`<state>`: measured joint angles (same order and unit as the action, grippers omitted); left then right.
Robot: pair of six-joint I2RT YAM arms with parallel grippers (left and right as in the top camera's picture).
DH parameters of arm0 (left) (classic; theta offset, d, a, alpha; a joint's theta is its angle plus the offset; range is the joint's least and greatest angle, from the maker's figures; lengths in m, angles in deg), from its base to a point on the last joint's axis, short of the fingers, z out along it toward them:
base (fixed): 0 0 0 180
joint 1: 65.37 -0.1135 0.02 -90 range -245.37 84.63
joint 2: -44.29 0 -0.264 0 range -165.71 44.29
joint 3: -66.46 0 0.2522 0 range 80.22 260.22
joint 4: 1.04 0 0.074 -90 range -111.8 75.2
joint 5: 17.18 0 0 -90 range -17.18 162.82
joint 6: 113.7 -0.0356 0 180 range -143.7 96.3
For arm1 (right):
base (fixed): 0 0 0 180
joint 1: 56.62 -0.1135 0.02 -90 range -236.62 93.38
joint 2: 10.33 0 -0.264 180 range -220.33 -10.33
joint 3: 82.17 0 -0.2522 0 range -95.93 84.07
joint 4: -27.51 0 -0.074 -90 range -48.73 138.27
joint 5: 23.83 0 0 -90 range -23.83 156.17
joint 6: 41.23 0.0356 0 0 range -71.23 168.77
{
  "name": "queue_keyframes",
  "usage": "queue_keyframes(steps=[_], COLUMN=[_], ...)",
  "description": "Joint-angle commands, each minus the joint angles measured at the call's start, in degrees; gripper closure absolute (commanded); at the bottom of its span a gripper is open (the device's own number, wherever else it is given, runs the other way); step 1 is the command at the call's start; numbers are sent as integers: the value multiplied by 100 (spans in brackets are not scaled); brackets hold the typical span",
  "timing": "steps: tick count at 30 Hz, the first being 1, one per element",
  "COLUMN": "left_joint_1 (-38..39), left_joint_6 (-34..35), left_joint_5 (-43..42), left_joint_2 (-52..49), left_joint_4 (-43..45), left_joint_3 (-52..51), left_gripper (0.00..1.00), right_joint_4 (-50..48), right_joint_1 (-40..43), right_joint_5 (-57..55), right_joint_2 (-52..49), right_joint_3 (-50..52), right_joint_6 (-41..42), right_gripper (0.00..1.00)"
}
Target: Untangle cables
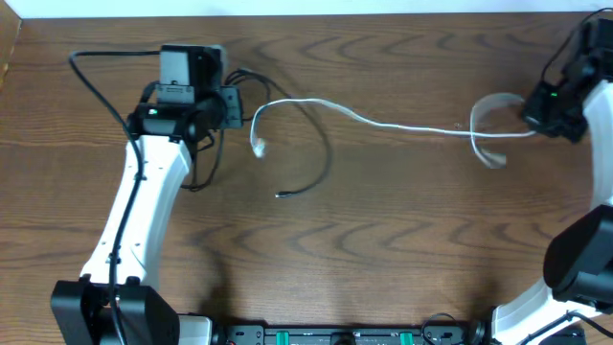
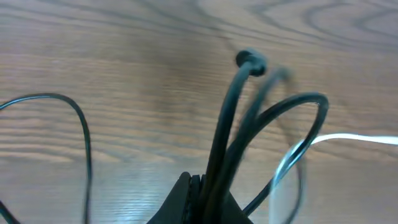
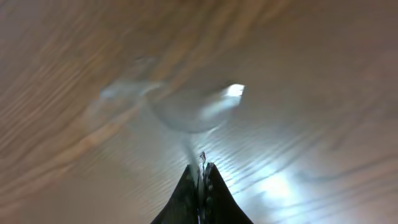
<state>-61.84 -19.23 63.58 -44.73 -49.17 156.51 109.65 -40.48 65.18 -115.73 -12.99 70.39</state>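
My right gripper moves farther right in the overhead view and lets go of the white cable (image 1: 383, 123) on the tabletop next, since its plug end arches over the black cable.
The thin black cable (image 1: 328, 153) leaves my left gripper (image 1: 233, 102), curves right and down, and ends in a small plug (image 1: 280, 195) on the table. In the left wrist view, the left gripper (image 2: 205, 186) is shut on a bunch of black cable strands (image 2: 233, 124) that stick up past the fingers. The white cable (image 1: 383, 123) starts at a plug (image 1: 259, 148), arches over the black cable and runs right to my right gripper (image 1: 533, 120). A blurred white loop (image 1: 487, 134) hangs there. The right gripper (image 3: 202, 168) is shut on the white cable (image 3: 186, 109).
The wooden table (image 1: 402, 240) fills the view. A thicker black arm wire (image 1: 96, 86) loops beside the left arm. A clamp rail (image 1: 335, 335) runs along the front edge. The table's far edge (image 1: 383, 13) lies close behind both grippers.
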Motion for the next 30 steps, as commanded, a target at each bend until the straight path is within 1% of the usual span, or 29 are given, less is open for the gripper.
queue_keyframes(steps=[1,3,11,20,25,30], left_joint_1=[-199,-258,-260,-258,-247,-243], left_joint_6=[-31,-31,-31,-31,-31,-28], left_joint_5=[136,136,136,92,-221,-675], left_joint_2=[70,70,70,70,70,70], left_joint_4=[-39,-66,-177,-280,-313,-313], left_joint_3=[15,15,15,15,15,15], left_gripper=[93,93,93,93,93,93], right_joint_4=[52,57,0,17,-153,-581], right_joint_1=[219,240,232,304,656,1224], right_joint_5=[-59,7,11,-129,-236,-361], right_joint_2=[-46,-46,7,337,352,352], right_joint_3=[-26,-26,-173,-1434,-2068,-2111], right_joint_6=[-33,-153,-201,-546,-544,-544], right_gripper=[99,99,99,99,99,99])
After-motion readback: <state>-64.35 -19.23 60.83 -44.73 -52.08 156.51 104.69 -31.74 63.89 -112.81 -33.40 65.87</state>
